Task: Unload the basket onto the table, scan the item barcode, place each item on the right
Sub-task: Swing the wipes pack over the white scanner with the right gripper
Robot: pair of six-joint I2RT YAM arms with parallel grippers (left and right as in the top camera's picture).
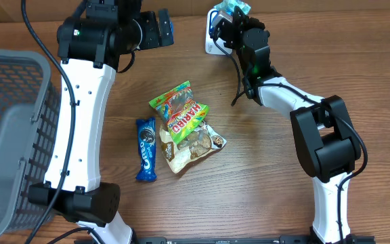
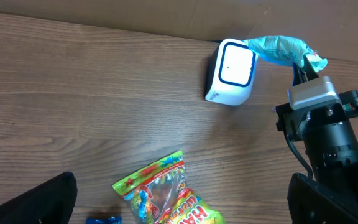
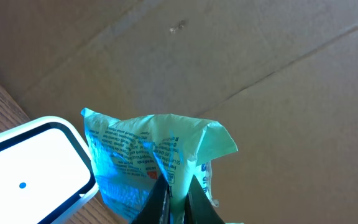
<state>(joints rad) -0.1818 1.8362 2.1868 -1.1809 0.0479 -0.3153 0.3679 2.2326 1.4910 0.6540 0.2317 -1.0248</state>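
Observation:
I will move my right gripper back and down, to the right in the overhead view, to the bare tabletop and let go of the packet (image 1: 234,8) there, clear of loose items.
A light blue-green snack packet (image 3: 160,149) hangs pinched in my right gripper (image 3: 178,186), which is shut on it. The packet (image 2: 281,48) is held just to the right of the white barcode scanner (image 2: 232,71), close to its window (image 3: 23,168). From above, the packet (image 1: 234,8) and scanner (image 1: 213,37) sit at the table's far edge, partly covered by the right arm. My left gripper (image 2: 182,199) is open high over the table, its dark fingers (image 2: 36,202) at the frame's lower corners, nothing between them.
Loose items lie mid-table: a Haribo gummy bag (image 1: 181,108), a blue Oreo pack (image 1: 145,149) and a cookie bag (image 1: 198,144). A grey mesh basket (image 1: 9,135) stands at the left. A cardboard wall (image 3: 229,62) rises behind the scanner.

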